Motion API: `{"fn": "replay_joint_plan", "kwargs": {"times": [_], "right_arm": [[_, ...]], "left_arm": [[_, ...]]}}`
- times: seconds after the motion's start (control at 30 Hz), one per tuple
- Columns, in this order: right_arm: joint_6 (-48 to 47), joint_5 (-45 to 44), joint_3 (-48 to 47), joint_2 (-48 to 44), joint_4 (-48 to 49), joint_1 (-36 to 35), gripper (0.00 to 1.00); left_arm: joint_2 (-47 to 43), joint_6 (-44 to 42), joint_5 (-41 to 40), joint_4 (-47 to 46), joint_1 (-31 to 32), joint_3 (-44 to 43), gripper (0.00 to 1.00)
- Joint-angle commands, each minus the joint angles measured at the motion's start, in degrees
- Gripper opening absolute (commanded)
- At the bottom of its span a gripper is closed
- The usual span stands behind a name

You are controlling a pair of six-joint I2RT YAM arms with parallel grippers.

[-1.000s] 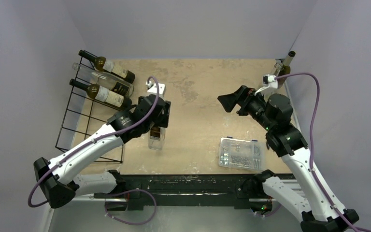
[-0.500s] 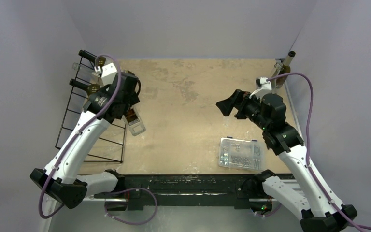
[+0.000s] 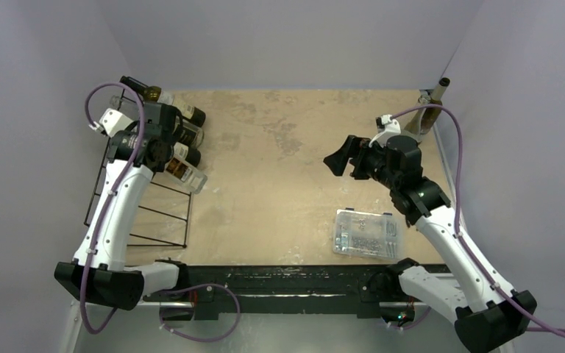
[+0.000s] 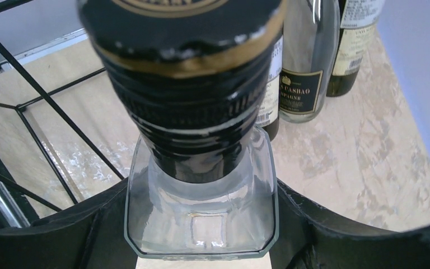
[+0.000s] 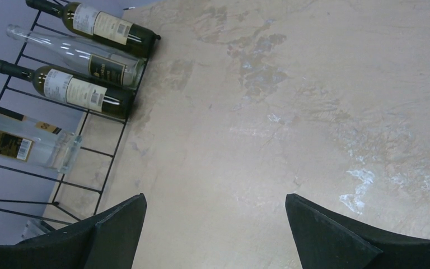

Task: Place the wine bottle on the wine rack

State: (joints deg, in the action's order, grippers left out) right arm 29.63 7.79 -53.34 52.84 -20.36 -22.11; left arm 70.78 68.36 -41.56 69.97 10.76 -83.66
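Note:
The clear bottle needs to go down next into the empty rack cell [image 3: 163,181] below my left gripper, beside the nearest green bottle. My left gripper needs to lower it there and release it, since that gap is free.
My left gripper [image 3: 168,156] is shut on the neck end of a clear square wine bottle [image 3: 185,173] with a black cap and a dark label. The bottle is tilted over the black wire wine rack [image 3: 138,209], just in front of the bottles lying there. In the left wrist view the bottle [image 4: 201,218] sits between my fingers [image 4: 98,230], base pointing down at the table. The right wrist view shows it [image 5: 28,144] lying along the rack [image 5: 103,182]. My right gripper [image 3: 338,160] is open and empty over the table's middle right.
Three bottles lie in the rack's far cells: green [image 5: 103,25], clear [image 5: 78,56], green [image 5: 73,89]. A clear plastic box [image 3: 368,233] of small parts sits near the front right. Two more bottles stand in the far right corner.
My left arm swung left from the table's middle, carrying the clear bottle from upright to tilted over the rack. My right gripper drifted slightly left and stayed open.

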Motion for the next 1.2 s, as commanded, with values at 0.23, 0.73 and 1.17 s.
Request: {"fn": "replay_joint_plan", "kwargs": {"times": [0.23,0.73,1.17], "right_arm": [[-3.35,3.17,-0.61,7.43,5.39,0.02,0.99],[-4.67,2.99,-1.44,9.33,5.06,0.01,0.99],[-4.93,3.07,-1.91,11.15,5.53,0.08,0.99]], "left_arm": [[6.25,9.4,-0.19,-6.74,-8.11,0.19,0.0],[9.97,13.26,0.48,-11.52,-12.82,5.2,0.0],[12.93,15.34,0.95,-12.76,-13.82,6.21,0.0]]}}
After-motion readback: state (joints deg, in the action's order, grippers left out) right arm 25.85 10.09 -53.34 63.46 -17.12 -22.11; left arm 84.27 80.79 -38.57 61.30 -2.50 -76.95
